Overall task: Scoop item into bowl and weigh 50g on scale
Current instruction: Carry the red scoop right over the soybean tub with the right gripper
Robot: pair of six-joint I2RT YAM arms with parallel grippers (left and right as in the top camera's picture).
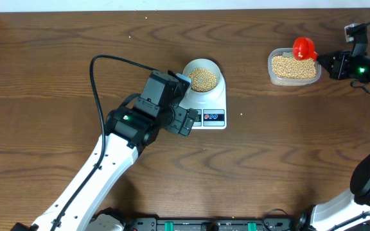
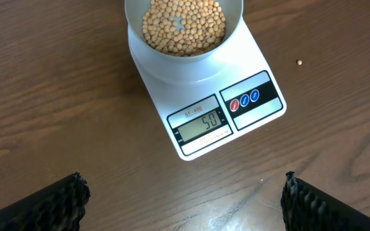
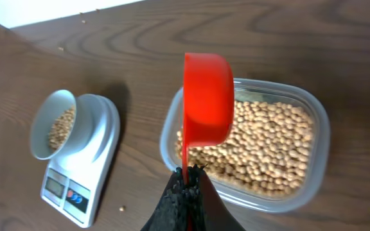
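My right gripper is holding the handle of the red scoop (image 1: pixel 304 47), and the scale already shows the target weight. Next, it will turn and lower the scoop onto the beans in the clear container to release the handle.
The white scale (image 1: pixel 211 106) (image 2: pixel 236 83) (image 3: pixel 98 138) sits mid-table with the white bowl (image 1: pixel 203 67) (image 2: pixel 233 19) (image 3: pixel 44 125) on it, holding beige beans (image 1: pixel 203 79) (image 2: pixel 184 25). Its display (image 2: pixel 201 123) reads 50. My left gripper (image 1: pixel 186 120) (image 2: pixel 184 202) hovers just in front of the scale, open and empty. My right gripper (image 1: pixel 329 63) (image 3: pixel 186 174) is shut on the thin handle of a red scoop (image 1: pixel 304 47) (image 3: pixel 207 96), held over a clear container (image 1: pixel 272 76) (image 3: pixel 313 109) full of beans (image 1: pixel 294 67) (image 3: pixel 268 144).
A loose bean (image 2: pixel 299 62) (image 3: pixel 121 208) lies on the wood next to the scale. A black cable (image 1: pixel 101 64) loops from the left arm. The table's far edge (image 1: pixel 172 9) runs along the top.
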